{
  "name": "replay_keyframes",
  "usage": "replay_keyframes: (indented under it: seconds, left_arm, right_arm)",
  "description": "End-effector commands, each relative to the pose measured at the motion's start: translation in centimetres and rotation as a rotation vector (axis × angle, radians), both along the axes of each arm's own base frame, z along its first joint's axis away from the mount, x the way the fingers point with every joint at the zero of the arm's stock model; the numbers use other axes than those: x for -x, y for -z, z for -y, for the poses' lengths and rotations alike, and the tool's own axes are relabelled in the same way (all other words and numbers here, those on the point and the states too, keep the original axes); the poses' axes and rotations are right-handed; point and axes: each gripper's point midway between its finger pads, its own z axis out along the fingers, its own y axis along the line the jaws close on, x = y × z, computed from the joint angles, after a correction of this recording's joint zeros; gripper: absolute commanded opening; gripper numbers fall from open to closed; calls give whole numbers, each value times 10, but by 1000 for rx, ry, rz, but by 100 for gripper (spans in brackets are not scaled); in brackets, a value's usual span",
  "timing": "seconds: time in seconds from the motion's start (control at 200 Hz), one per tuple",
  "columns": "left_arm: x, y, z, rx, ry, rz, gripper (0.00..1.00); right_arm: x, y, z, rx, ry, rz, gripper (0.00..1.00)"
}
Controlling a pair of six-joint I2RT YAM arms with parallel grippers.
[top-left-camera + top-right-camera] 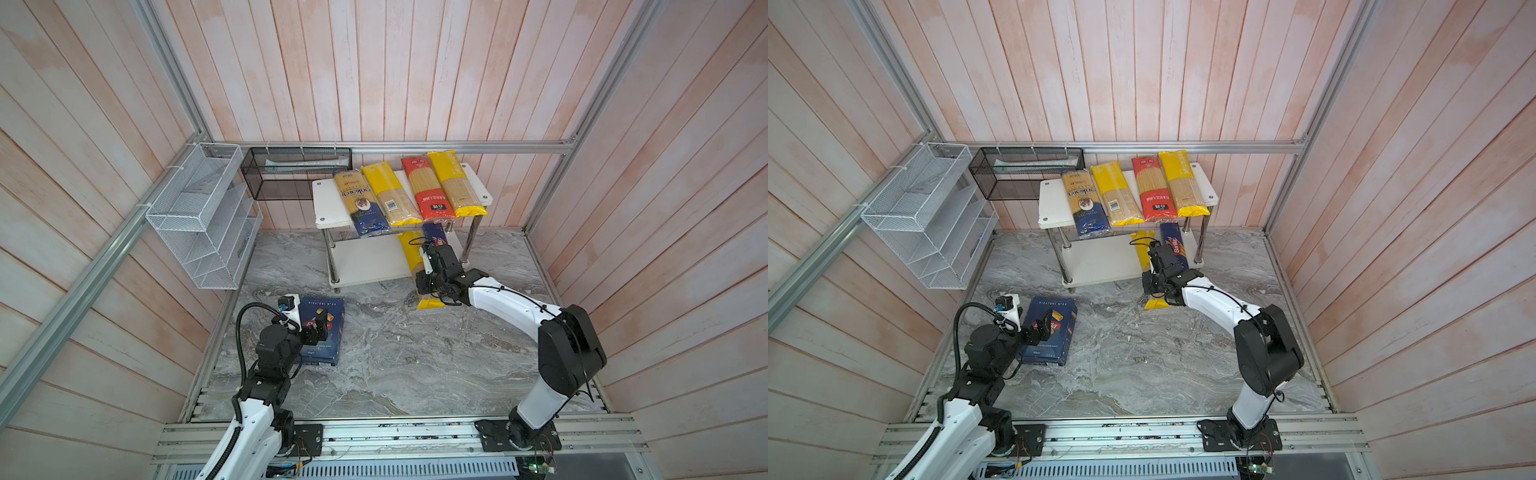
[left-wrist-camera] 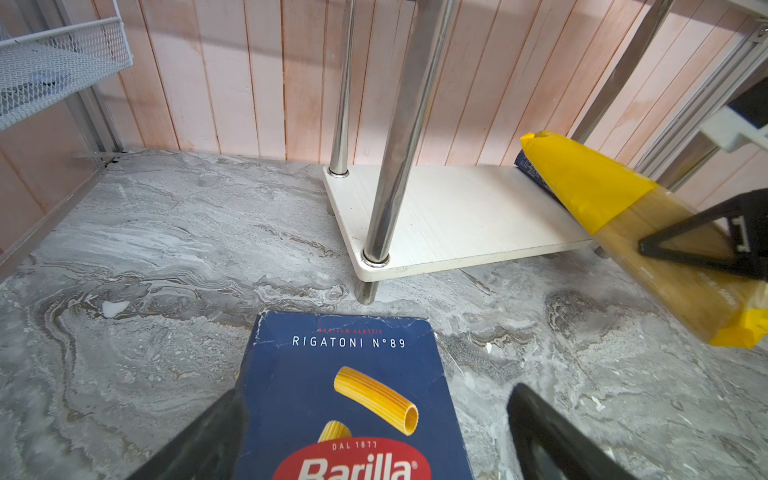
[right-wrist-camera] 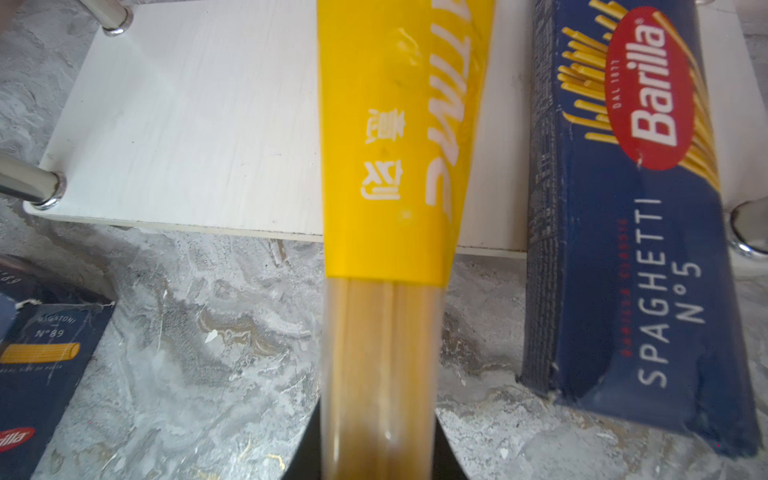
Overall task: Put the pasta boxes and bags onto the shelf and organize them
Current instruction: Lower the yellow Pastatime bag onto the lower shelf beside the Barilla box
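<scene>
Next, the right gripper pushes the bag outward, lowers and releases it there, as the bare lower board beside the Spaghetti box lies outward and below.
The shelf holds a clear blue-ended bag, a barcoded yellow bag, a red bag and another yellow bag on its top board. My right gripper is shut on a third yellow bag, whose far end lies over the lower board. Beside it the narrow Spaghetti box rests on that board and overhangs its front edge. The wide Rigatoni box lies flat on the floor, with my left gripper open over it, fingers either side.
A white wire rack hangs on the left wall and a black mesh basket on the back rail beside the shelf. Chrome posts stand at the lower board's corners. Marble floor stretches between the two arms.
</scene>
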Motion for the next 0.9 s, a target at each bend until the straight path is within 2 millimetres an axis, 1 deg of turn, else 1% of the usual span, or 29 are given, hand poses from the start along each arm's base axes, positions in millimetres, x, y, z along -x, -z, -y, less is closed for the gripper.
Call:
replay_keyframes:
  seconds: [0.0,0.08,0.13,0.165,0.4,0.49,0.6,0.725,0.895]
  left_arm:
    - [0,-6,-2,-11,-2,19,100]
    - [-1,-6,-2,-12,-3,19,100]
    - [0,-6,-2,-11,-6,20,100]
    - [0,-7,-2,-11,-7,22,100]
    - [0,-6,-4,-10,-16,19,100]
    - [-1,-6,-4,-11,-19,18,100]
    - [0,-5,-5,-10,-22,16,100]
    - [-1,-5,-5,-11,-25,16,100]
    - [-1,-6,-10,-9,-52,15,100]
  right_arm:
    - [-38,-53,-9,-57,16,185,0]
    - [-46,-50,-8,-46,23,189,0]
    - [-52,-51,-7,-44,28,197,0]
    - [-56,-49,-7,-38,32,195,0]
    - [-81,-48,-6,-30,53,226,0]
    - [-90,-46,-2,-18,68,231,0]
    - [-102,-45,-2,-35,72,233,0]
    - [-110,-42,-6,-39,72,233,0]
    - [-117,-35,-1,-31,94,217,0]
